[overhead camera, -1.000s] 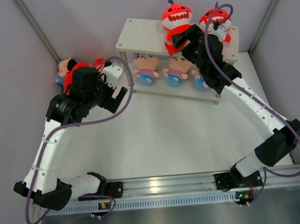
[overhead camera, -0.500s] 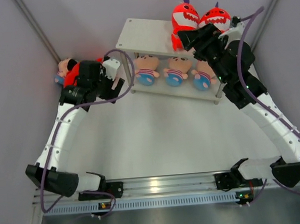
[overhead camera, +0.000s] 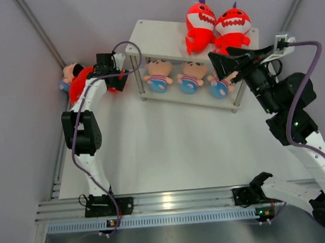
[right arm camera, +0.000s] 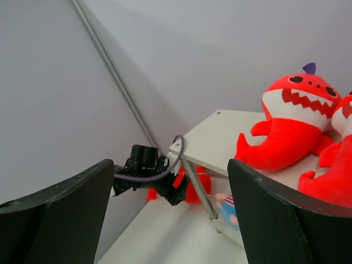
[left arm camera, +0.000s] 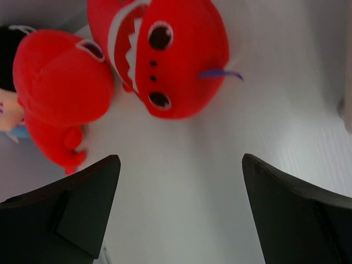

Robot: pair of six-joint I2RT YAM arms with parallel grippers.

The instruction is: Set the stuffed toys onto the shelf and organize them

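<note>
The red shark's head is outward of my open fingers and below them, so my left gripper should next move outward and down onto the fabric between the shark's eyes.
The off-white shelf (overhead camera: 156, 36) stands at the back. Two red sharks (overhead camera: 200, 24) (overhead camera: 234, 24) sit on its top tier at the right, also in the right wrist view (right arm camera: 294, 126). Three dolls (overhead camera: 159, 74) (overhead camera: 190, 77) (overhead camera: 220, 84) lie on the lower tier. My right gripper (overhead camera: 219, 54) (right arm camera: 170, 162) is open and empty, just in front of the shelf's right end. My left gripper (overhead camera: 116, 82) (left arm camera: 180, 158) is open and empty over the table left of the shelf, just short of a red shark (left arm camera: 170, 55) lying there. A second red plush (left arm camera: 58, 88) lies beside that shark.
A doll (overhead camera: 68, 72) lies against the left wall behind the red plush (overhead camera: 80, 83). The grey side walls stand close on the left and right. The shelf's silver leg (overhead camera: 139, 78) is right beside my left gripper. The left half of the top tier (right arm camera: 220, 135) is bare.
My right gripper has let go of the shark on the top tier and drawn back to the right. My left arm has stretched out towards the toys by the left wall.
</note>
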